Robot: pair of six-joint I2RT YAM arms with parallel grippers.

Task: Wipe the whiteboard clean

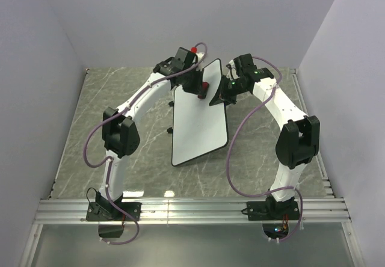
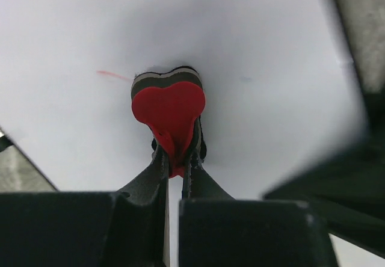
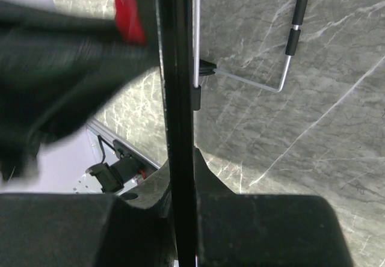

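I should next wipe my left gripper back over the whiteboard (image 1: 198, 125). It should then go left in the top view and down to release the eraser on bare marble table.
The whiteboard (image 1: 198, 125) is a white board with a thin black rim, held tilted above the marble table. My right gripper (image 1: 218, 97) is shut on its right rim, which shows edge-on as a black bar (image 3: 178, 98) between the jaws. My left gripper (image 1: 198, 89) is shut on a red eraser (image 2: 169, 107) and presses its felt face against the white surface (image 2: 271, 44). A faint short red stroke (image 2: 111, 74) lies just left of the eraser. The eraser shows as a red patch (image 1: 205, 87) in the top view and a red blur (image 3: 129, 11) in the right wrist view.
A folding wire stand (image 3: 289, 44) with black sleeves hangs off the board's back over the grey marble tabletop (image 1: 264, 153). Aluminium rails (image 1: 192, 210) run along the near edge. White walls enclose the table on three sides.
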